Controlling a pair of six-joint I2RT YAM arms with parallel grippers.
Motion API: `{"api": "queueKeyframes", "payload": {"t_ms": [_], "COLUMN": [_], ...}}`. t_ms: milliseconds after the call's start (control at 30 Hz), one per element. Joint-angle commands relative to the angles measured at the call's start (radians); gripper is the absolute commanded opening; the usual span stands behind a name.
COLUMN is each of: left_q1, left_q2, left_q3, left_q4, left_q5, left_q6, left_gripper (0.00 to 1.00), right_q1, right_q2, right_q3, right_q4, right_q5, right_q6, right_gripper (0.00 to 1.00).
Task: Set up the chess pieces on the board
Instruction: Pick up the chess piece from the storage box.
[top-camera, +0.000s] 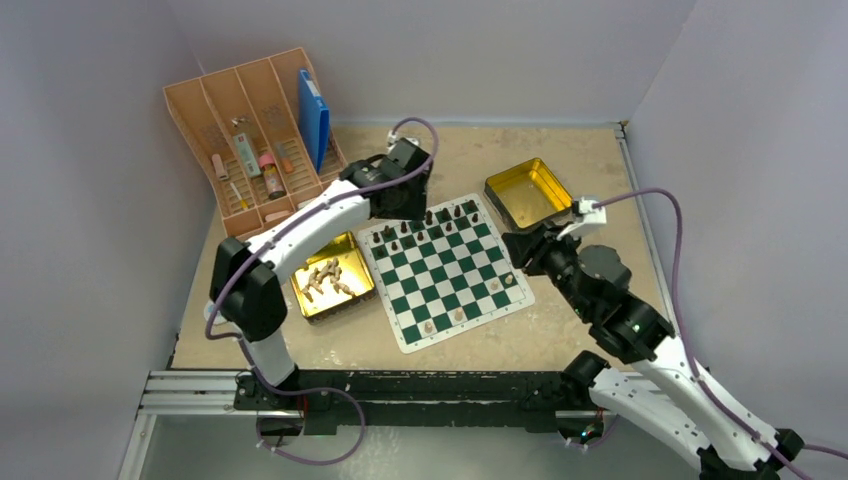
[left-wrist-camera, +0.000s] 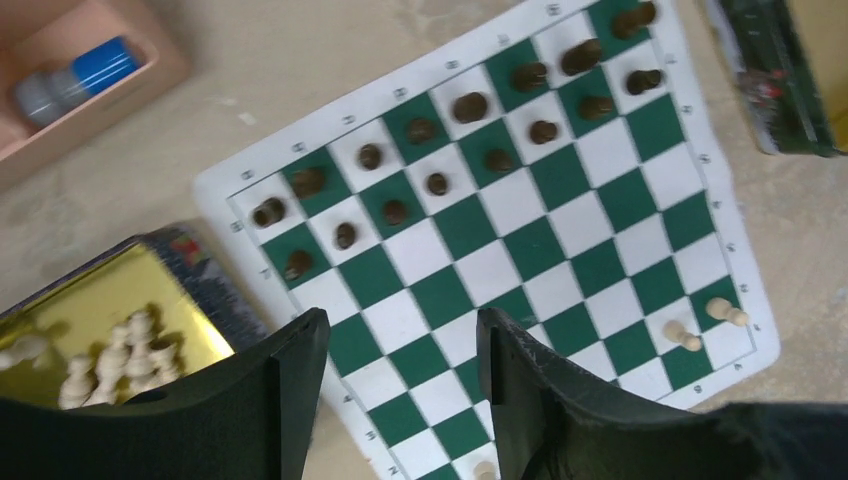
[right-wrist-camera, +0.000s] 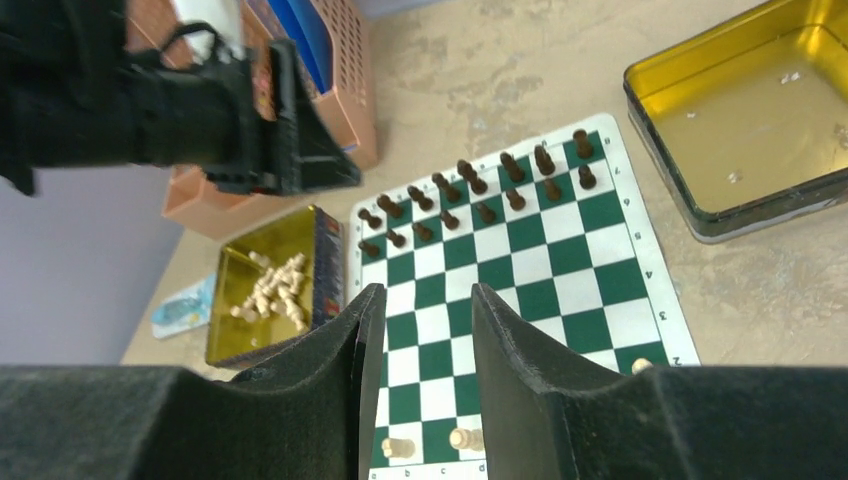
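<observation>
The tan piece near the tin's far edge (top-camera: 304, 266) is the one piece that lies apart from the heap, so my left gripper will next move back off the board (top-camera: 447, 272) and down onto it.
The green and white board (top-camera: 447, 272) lies mid-table; it also shows in the left wrist view (left-wrist-camera: 520, 260) and the right wrist view (right-wrist-camera: 520, 270). Several tan chess pieces (top-camera: 326, 277) lie in the gold tin (top-camera: 350, 245) left of it. A few tan pieces stand on the near rows (top-camera: 459, 315), (left-wrist-camera: 684, 336), (right-wrist-camera: 465, 438). My left gripper (top-camera: 414, 205) (left-wrist-camera: 400, 325) is open and empty above the board's far-left part. My right gripper (top-camera: 519, 249) (right-wrist-camera: 427, 295) is open and empty over the board's right edge.
Dark brown chessmen (top-camera: 430, 224) fill the board's two far rows. An empty gold tin (top-camera: 527, 192) sits at the back right. A pink organizer (top-camera: 250, 130) with bottles and a blue case stands at the back left. Grey walls close in both sides.
</observation>
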Motion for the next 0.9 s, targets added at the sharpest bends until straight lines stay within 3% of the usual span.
{"api": "queueKeyframes", "payload": {"t_ms": [0, 267, 467, 867], "left_q1": [0.094, 0.229, 0.334, 0.502], "left_q2": [-0.098, -0.245, -0.313, -0.446], "left_q3": [-0.091, -0.274, -0.328, -0.521], "left_q4": [-0.041, -0.034, -0.034, 0.044], "left_q5": [-0.029, -0.063, -0.100, -0.066], "left_q6": [-0.036, -0.050, -0.064, -0.095], "left_gripper": [0.56, 0.56, 0.56, 0.53], "right_q1": [0.002, 0.002, 0.002, 0.002], "right_q2": [0.037, 0.084, 0.135, 0.158], "right_q3": [0.036, 0.012, 0.034, 0.020], "right_q4": [0.060, 0.076, 0.072, 0.117], "right_q5": [-0.053, -0.104, -0.122, -0.202], "right_q6": [-0.047, -0.053, -0.060, -0.085], "right_gripper": [0.41, 0.52, 0.74, 0.95]}}
